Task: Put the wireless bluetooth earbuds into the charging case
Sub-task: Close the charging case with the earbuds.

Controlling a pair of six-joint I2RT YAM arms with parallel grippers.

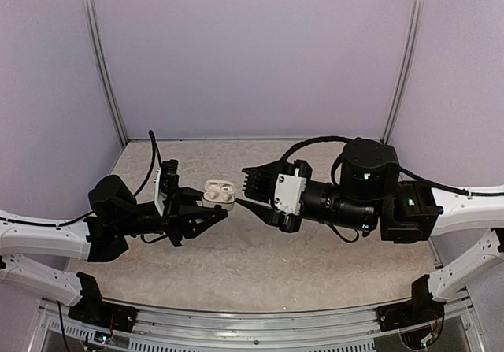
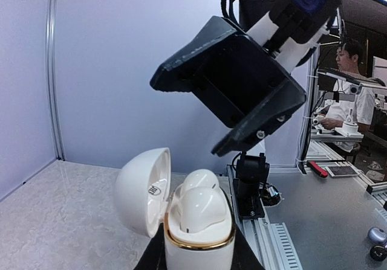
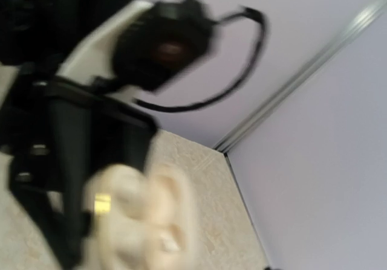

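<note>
I need to close the lid of the case in my left gripper next, before I bring the case down onto the beige tabletop below to release it, because both white earbuds are already in its sockets.
My left gripper is shut on the base of a white charging case with a gold rim and holds it above the table. In the left wrist view the case stands upright between my fingers, its lid swung open to the left. Two white earbuds sit side by side in its sockets. My right gripper is open and empty, just right of the case; it hangs above the case in the left wrist view. The right wrist view is blurred and shows the case. No black earbuds are in view.
The beige tabletop is walled by pale purple panels at the back and sides. An aluminium rail runs along the near edge between the arm bases.
</note>
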